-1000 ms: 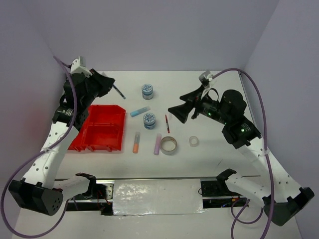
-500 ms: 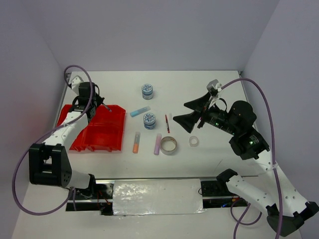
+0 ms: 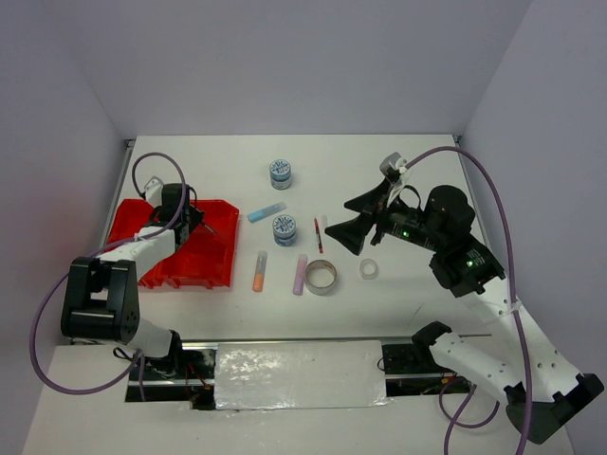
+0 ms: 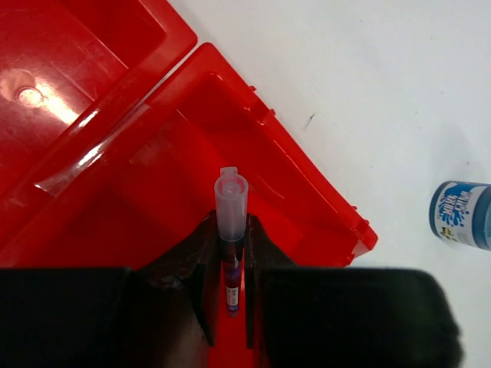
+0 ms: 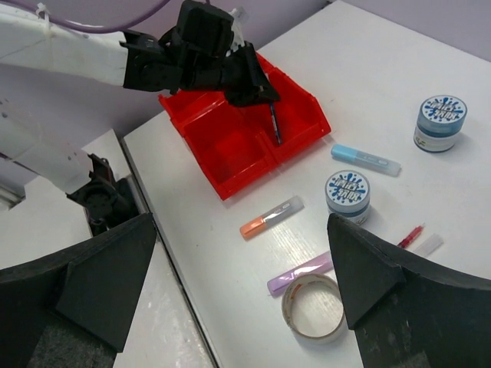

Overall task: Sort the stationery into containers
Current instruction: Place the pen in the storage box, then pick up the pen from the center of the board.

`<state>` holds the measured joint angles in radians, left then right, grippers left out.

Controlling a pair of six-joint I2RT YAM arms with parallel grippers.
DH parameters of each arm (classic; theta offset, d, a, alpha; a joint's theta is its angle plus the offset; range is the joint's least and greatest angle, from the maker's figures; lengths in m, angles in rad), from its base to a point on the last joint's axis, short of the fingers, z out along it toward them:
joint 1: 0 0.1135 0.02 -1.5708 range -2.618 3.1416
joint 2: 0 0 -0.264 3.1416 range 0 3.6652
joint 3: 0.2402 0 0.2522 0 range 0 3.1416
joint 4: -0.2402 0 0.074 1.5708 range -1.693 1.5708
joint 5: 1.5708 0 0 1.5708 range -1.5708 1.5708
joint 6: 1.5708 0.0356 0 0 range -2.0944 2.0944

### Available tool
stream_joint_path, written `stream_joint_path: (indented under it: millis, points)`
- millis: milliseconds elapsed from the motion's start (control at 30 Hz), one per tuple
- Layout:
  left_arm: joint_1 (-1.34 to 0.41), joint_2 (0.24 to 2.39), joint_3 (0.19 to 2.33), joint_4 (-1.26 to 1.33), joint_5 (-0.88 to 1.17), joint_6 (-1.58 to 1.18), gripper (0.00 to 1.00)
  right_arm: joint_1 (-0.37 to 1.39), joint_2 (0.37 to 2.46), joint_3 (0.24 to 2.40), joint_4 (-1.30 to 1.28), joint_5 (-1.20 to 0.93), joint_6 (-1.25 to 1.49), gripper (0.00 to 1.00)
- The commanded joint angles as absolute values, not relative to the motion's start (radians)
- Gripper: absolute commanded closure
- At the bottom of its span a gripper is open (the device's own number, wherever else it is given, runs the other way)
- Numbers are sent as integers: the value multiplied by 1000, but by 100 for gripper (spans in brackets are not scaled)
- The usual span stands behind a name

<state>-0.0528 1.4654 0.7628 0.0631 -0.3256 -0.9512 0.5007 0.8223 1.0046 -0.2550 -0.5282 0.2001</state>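
My right gripper goes to the left in the top view and lowers over the red pen next, since it still lies unsorted on the tabletop.
My left gripper is shut on a thin dark teal pen with a clear cap. It holds the pen over the right side of the red tray, in one of the compartments. In the right wrist view the pen points down into that compartment. My right gripper hangs wide open and holds nothing, above the red pen. On the table lie two blue-patterned tubs, a light-blue stick, an orange stick, a lilac stick, a grey tape ring and a clear tape ring.
Lilac walls close in the table at the back and on both sides. The arm bases and a metal rail run along the near edge. The left arm's purple cable loops above the tray.
The left arm has swung down and drawn in, carrying the pen from above the tray's far edge to low over its right side. The right arm has shifted slightly, its gripper still open.
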Motion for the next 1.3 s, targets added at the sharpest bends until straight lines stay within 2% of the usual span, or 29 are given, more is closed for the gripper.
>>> stream_joint_path:
  millis: [0,33,100,133,167,267,367,500,600,667,700,833,933,1067,1133,1267]
  points:
    - [-49,1463,773,132,-308,-983,88,502,828,1042,-250,-557,173,0]
    - [-49,1462,772,133,-305,-983,78,500,830,1040,-249,-560,173,0]
    - [-49,1460,776,124,-304,-982,65,502,833,1035,-238,-561,178,0]
    - [-49,1459,779,118,-299,-982,49,500,834,1035,-235,-568,179,0]
    - [-51,1451,781,112,-299,-979,41,502,839,1034,-232,-569,183,0]
    - [-49,1430,785,91,-294,-979,25,499,847,1034,-221,-575,187,0]
    - [-49,1401,793,61,-293,-986,20,502,856,1032,-209,-580,192,0]
    - [-49,1350,814,48,-264,-970,19,502,876,1013,-184,-562,219,0]
    - [-49,1318,886,14,-219,-934,17,502,946,997,-247,-435,244,0]
    - [-49,1321,984,-35,-186,-907,1,508,1009,979,-274,-335,270,1]
    - [-51,1327,1029,-108,-157,-875,1,508,1034,970,-308,-237,300,3]
    - [-52,1385,1285,-352,-89,-792,1,520,1225,1003,-417,-94,347,7]
    - [-78,1372,1365,-504,-54,-732,1,555,1328,1045,-460,21,370,0]
    - [-158,1312,1385,-630,-106,-652,1,572,1437,1130,-499,100,390,1]
    - [-166,1264,1362,-670,-72,-637,1,587,1501,1176,-511,110,385,5]
    - [-167,1187,1327,-718,-20,-606,1,632,1640,1251,-541,120,376,20]
